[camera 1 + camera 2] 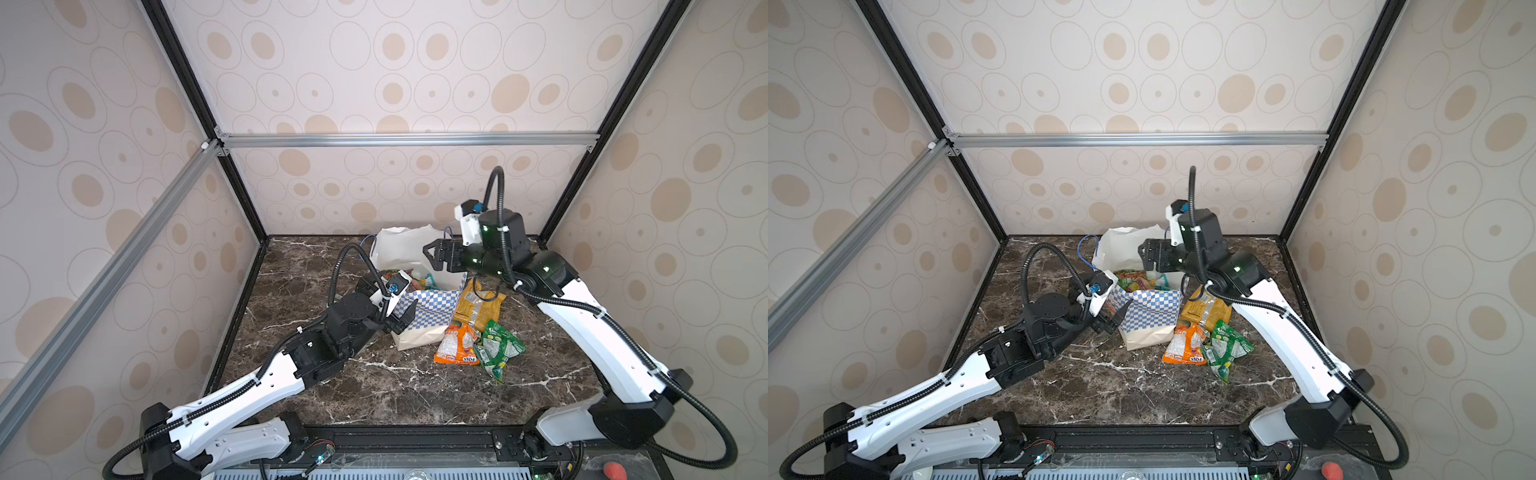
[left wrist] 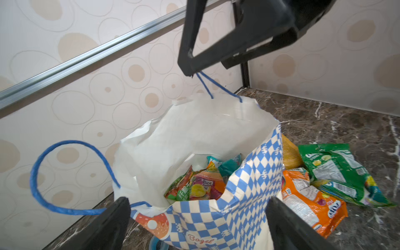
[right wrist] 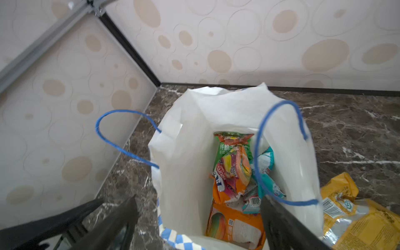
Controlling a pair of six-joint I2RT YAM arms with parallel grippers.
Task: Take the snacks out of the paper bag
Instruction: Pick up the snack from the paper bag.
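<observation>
My right gripper next lowers its open fingers through the paper bag's opening onto the middle of an orange-and-yellow snack (image 1: pixel 1140 283) (image 3: pixel 230 173). The snack lies below it inside the bag, atop the others.
The paper bag (image 1: pixel 419 328) (image 1: pixel 1150 320) stands open near the back of the table, white with a blue checkered band. Several snacks (image 3: pixel 233 164) (image 2: pixel 199 186) lie inside it. On the table to its right lie a yellow-orange packet (image 1: pixel 478 307), an orange packet (image 1: pixel 457 345) and a green packet (image 1: pixel 498 349). My left gripper (image 1: pixel 402 320) (image 2: pixel 198 207) is open against the bag's near left side, a finger on either side of the checkered front. My right gripper (image 1: pixel 430 257) (image 3: pixel 199 201) hangs open and empty over the bag's mouth. One blue handle (image 2: pixel 205 84) rises to its fingertip.
The bag's other blue cord handle (image 3: pixel 121 134) loops out toward the left wall. A small blue tape roll (image 2: pixel 157 244) peeks out at the foot of the bag. Patterned walls and black frame posts close the back and both sides.
</observation>
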